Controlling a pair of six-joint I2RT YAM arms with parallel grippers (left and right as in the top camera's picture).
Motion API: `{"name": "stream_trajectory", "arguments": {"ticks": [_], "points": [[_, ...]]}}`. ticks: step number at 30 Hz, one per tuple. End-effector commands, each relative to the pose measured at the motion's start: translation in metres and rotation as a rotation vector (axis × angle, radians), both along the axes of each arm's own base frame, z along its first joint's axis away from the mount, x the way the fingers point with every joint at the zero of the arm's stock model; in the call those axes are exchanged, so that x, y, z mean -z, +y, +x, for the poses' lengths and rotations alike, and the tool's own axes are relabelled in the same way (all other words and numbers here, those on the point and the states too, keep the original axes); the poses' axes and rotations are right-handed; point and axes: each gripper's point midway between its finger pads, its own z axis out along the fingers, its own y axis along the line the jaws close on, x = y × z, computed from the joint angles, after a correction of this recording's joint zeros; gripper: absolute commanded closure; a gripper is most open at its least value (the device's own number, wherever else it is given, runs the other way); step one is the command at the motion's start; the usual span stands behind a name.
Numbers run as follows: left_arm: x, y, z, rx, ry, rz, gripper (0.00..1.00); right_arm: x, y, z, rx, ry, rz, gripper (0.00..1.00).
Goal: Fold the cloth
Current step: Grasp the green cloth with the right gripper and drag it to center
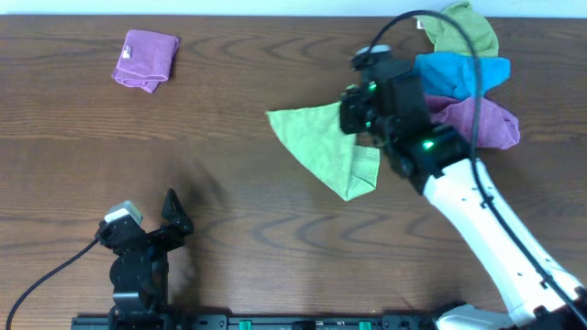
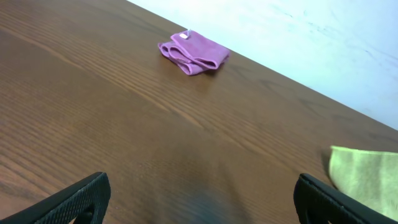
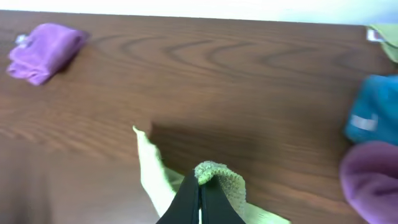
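My right gripper swings back and to the left in the overhead view next and releases over open bare wood, because the green cloth hangs from its fingers and needs room to spread out.
A light green cloth [image 1: 323,145] lies partly lifted in the middle of the table. My right gripper [image 1: 359,117] is shut on its right edge and holds that edge up; in the right wrist view the pinched fold [image 3: 214,175] sticks out above the closed fingers [image 3: 200,199]. The cloth's corner also shows at the right edge of the left wrist view [image 2: 364,177]. My left gripper [image 1: 151,229] is open and empty near the front left of the table, its fingers [image 2: 199,202] spread wide over bare wood.
A folded purple cloth [image 1: 146,59] lies at the back left; it also shows in the left wrist view [image 2: 194,53] and the right wrist view [image 3: 43,50]. A pile of green [image 1: 466,27], blue [image 1: 459,73] and purple [image 1: 486,119] cloths sits at the back right.
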Motion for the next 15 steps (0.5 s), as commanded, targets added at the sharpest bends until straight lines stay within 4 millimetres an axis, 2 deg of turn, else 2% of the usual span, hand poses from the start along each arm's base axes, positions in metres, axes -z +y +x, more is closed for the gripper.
{"name": "stream_trajectory", "arguments": {"ticks": [1,4,6,7,9,10,11,12,15], "points": [[0.011,-0.001,0.000,0.005,0.023,0.000,0.05,-0.011,0.010,-0.003,-0.063,-0.007,0.034,0.99],[0.011,-0.001,0.000,0.004,0.023,0.000,0.05,-0.014,0.056,-0.028,-0.246,0.031,0.122,0.99],[0.011,-0.001,0.000,0.005,0.023,0.000,0.05,-0.015,0.092,-0.054,-0.382,0.060,0.169,0.99],[0.011,-0.001,0.000,0.004,0.023,0.000,0.05,-0.016,0.119,-0.077,-0.484,0.082,0.196,0.98],[0.011,-0.001,0.000,0.004,0.023,0.000,0.05,-0.017,0.157,-0.120,-0.656,0.125,0.227,0.99],[0.011,-0.001,0.000,0.005,0.023,0.000,0.05,-0.016,0.170,-0.141,-0.755,0.127,0.215,0.89],[0.011,-0.001,0.000,0.004,0.023,0.000,0.05,-0.011,0.178,-0.159,-0.841,0.115,0.167,0.46],[0.011,-0.001,0.000,0.005,0.023,0.000,0.05,-0.005,0.180,-0.168,-0.873,0.110,0.111,0.01],[0.011,-0.001,0.000,0.004,0.023,0.000,0.05,0.008,0.168,-0.165,-0.822,0.144,0.052,0.01]]}}
